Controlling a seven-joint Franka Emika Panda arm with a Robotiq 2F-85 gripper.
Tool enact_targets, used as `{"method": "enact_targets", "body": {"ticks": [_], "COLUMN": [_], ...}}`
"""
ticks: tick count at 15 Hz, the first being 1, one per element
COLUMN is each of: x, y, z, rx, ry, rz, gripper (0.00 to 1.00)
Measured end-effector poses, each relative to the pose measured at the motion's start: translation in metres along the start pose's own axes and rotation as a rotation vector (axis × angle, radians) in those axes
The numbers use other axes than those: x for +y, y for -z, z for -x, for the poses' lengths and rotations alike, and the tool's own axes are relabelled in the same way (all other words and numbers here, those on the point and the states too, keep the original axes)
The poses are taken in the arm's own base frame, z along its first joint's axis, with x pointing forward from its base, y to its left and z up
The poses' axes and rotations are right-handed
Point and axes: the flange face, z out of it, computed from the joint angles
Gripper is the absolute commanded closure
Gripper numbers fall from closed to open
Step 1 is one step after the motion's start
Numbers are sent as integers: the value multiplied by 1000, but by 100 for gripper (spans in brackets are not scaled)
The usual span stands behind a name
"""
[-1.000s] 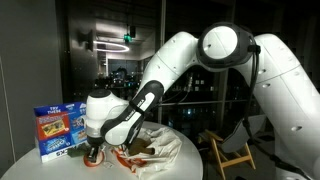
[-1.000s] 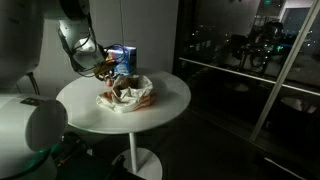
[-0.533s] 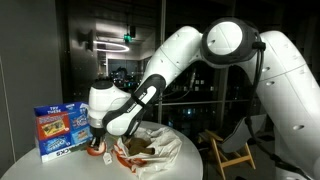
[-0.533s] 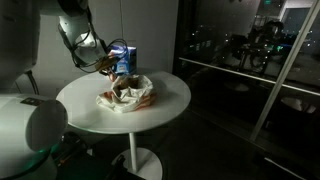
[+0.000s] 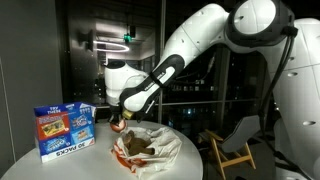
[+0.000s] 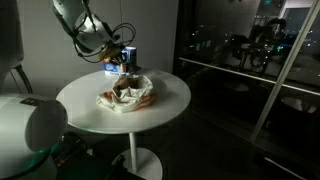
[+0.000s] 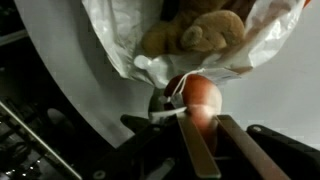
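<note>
The orange-red object is still hanging at the bag's edge, so the gripper should next move across over the bag's opening and bring the object down beside the brown plush toy.
My gripper (image 5: 120,122) hangs just above the edge of an open white plastic bag (image 5: 150,150) on a round white table (image 6: 165,105). It is shut on a small round orange-red object (image 7: 200,95), gripped between the two fingers (image 7: 195,150) in the wrist view. The bag (image 7: 120,35) holds a brown plush toy (image 7: 205,30), which lies just beyond the held object. In an exterior view the gripper (image 6: 118,63) is over the bag's far side (image 6: 125,96).
A blue printed box (image 5: 62,131) stands upright on the table beside the bag; it also shows behind the gripper (image 6: 127,55). A wooden chair (image 5: 232,150) stands beyond the table. Glass walls are in the background.
The gripper has risen from table level beside the bag and carried the orange-red object up over the bag's edge. The arm has swung upward.
</note>
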Motion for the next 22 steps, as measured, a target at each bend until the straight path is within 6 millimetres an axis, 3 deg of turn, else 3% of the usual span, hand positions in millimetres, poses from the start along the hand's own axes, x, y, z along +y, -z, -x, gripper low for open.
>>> {"method": "enact_targets", "body": {"ticks": [4,7,14,22], "x": [23,22,-7,7], "y": [19,17,-21,-70], "z": [37,66,108,127], "rx": [-93,-192,-338,-406], "ry": [-132,-177,-155,-109], "rz": [109,146,116,181], "gripper": [93,93,93,91]}}
